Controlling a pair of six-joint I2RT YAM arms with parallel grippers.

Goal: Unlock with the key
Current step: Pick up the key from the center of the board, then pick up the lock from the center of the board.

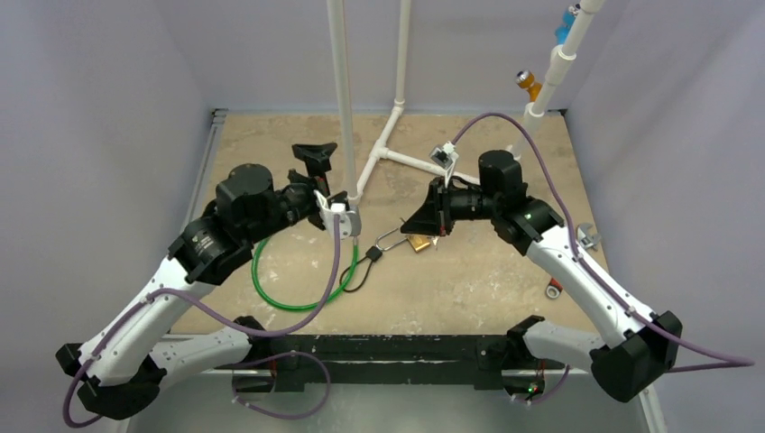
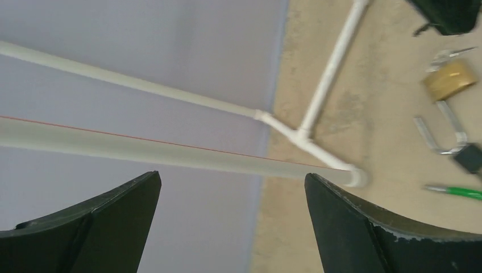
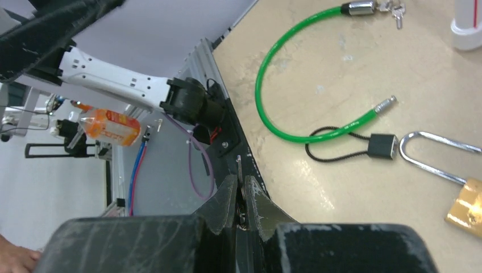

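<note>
My left gripper moves down toward the right in the top view next, around the small black lock's body (image 1: 373, 254) (image 2: 469, 158), since that lies below it on that side.
A brass padlock (image 1: 418, 243) with a silver shackle (image 1: 388, 238) lies flat mid-table, also seen as the padlock (image 3: 466, 202) at the right wrist view's right edge and the padlock (image 2: 450, 78) in the left wrist view. My right gripper (image 1: 419, 222) hovers just above and behind it. This right gripper (image 3: 241, 185) is shut on the key (image 3: 239, 166), whose thin blade pokes out edge-on between the fingertips. My left gripper (image 1: 316, 170) is raised left of the white pipe, well away from the lock. Nothing sits between the wide-open fingers of the left gripper (image 2: 233, 177).
A green cable loop (image 1: 298, 284) and a small black lock (image 1: 373, 254) on a black cord lie left of the padlock. A white pipe frame (image 1: 379, 149) stands at the back centre. Small metal parts (image 1: 586, 236) rest at the right edge.
</note>
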